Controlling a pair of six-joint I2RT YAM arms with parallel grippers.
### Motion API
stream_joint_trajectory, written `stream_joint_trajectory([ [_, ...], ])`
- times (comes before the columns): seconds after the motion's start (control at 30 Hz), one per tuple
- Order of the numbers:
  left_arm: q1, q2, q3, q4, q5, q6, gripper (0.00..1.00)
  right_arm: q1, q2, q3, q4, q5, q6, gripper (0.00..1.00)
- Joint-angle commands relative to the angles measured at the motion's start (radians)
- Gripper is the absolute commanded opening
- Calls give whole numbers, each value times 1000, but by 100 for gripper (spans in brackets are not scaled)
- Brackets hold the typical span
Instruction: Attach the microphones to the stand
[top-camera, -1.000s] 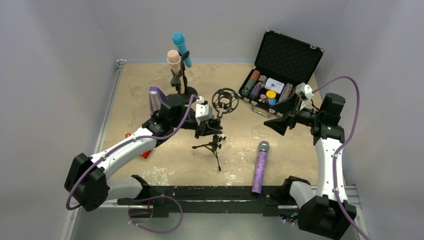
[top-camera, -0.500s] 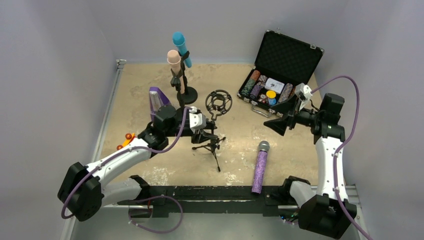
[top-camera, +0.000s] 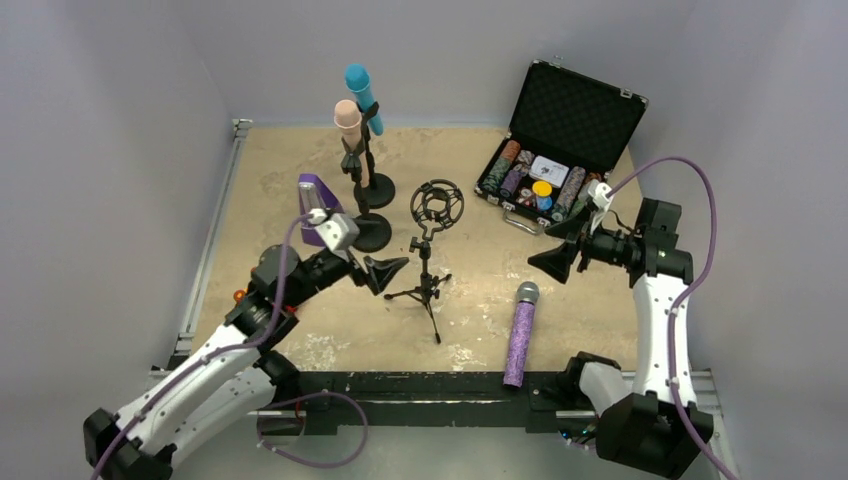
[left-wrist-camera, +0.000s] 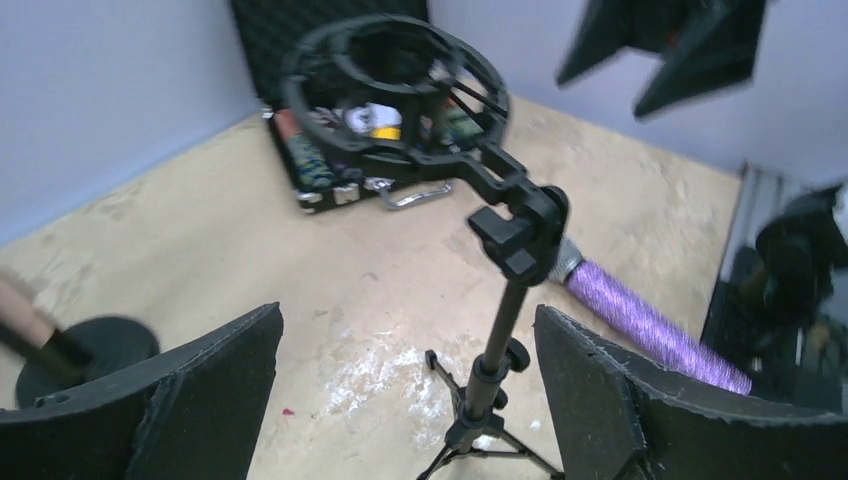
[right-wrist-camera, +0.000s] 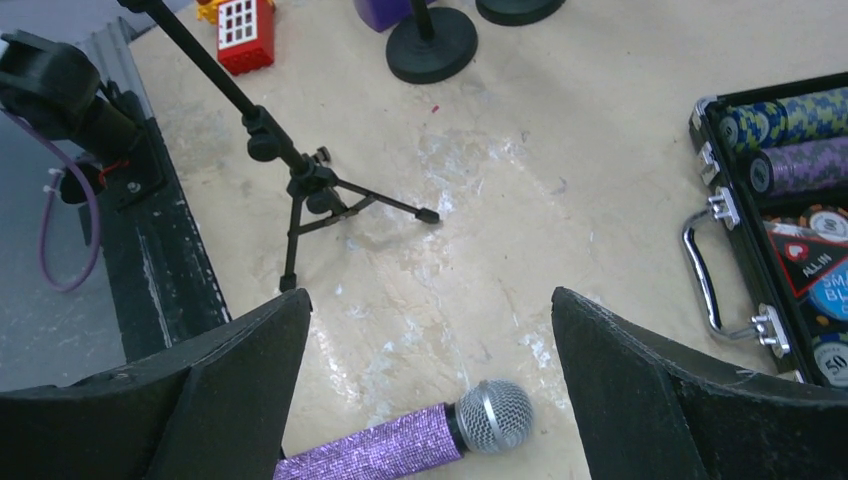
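Note:
My left gripper moves toward the right in the top view and down, past the tripod stand, onto the purple microphone's handle next. The reason is that the ring mount (top-camera: 437, 205) is empty.
The turquoise microphone (top-camera: 358, 85) and the peach microphone (top-camera: 348, 118) sit upright in clips on two round-based stands at the back. The glittery purple microphone (top-camera: 520, 335) lies flat near the front edge, grey mesh head (right-wrist-camera: 495, 415) pointing away. A black tripod stand (top-camera: 428, 285) carries an empty ring mount (top-camera: 437, 205). My left gripper (top-camera: 385, 270) is open just left of its pole (left-wrist-camera: 500, 340), not touching. My right gripper (top-camera: 560, 245) hangs open above and behind the purple microphone (right-wrist-camera: 400, 445), holding nothing.
An open black case of poker chips (top-camera: 560, 140) stands at the back right. A purple metronome (top-camera: 315, 195) is beside the round stand bases (top-camera: 372, 232). A red and yellow toy telephone (right-wrist-camera: 245, 30) lies by the left arm. A black rail (top-camera: 420, 385) runs along the front edge.
My left gripper has opened, let go of the tripod stand and drawn back to the left. The right gripper has dipped slightly towards the purple microphone.

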Motion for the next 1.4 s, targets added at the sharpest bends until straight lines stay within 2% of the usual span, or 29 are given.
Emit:
stream_joint_trajectory([
  [0.0, 9, -200, -30, -204, -440, -345, 99, -6, -73, -49, 52, 67, 52, 94],
  [0.07, 12, -288, -27, -340, -497, -402, 99, -7, -100, -69, 67, 86, 68, 94],
  [0.2, 11, -406, -5, -532, -404, -433, 99, -7, -133, -98, 98, 113, 94, 94],
  [0.3, 9, -438, -7, -572, -252, -454, 99, -5, -140, -104, 109, 130, 100, 95],
  [0.4, 2, -405, 16, -592, -103, -474, 99, -6, -135, -105, 113, 144, 100, 95],
  [0.53, -78, -326, 40, -569, -30, -480, 98, -7, -134, -108, 117, 151, 97, 95],
  [0.8, -492, -28, 176, -536, -183, -405, 97, -12, -134, -115, 126, 159, 103, 95],
  [0.87, -546, 48, 215, -509, -213, -393, 98, -14, -130, -113, 129, 165, 107, 95],
  [1.0, -589, 211, 277, -424, -240, -398, 98, -15, -129, -125, 208, 246, 207, 95],
  [1.1, -596, 344, 344, -378, -283, -424, 96, -17, -125, -141, 298, 372, 353, 95],
  [1.2, -598, 484, 448, -384, -320, -457, 96, -24, -110, -140, 348, 481, 469, 96],
  [1.37, -602, 696, 625, -428, -349, -510, 94, -39, -77, -125, 371, 568, 573, 97],
])
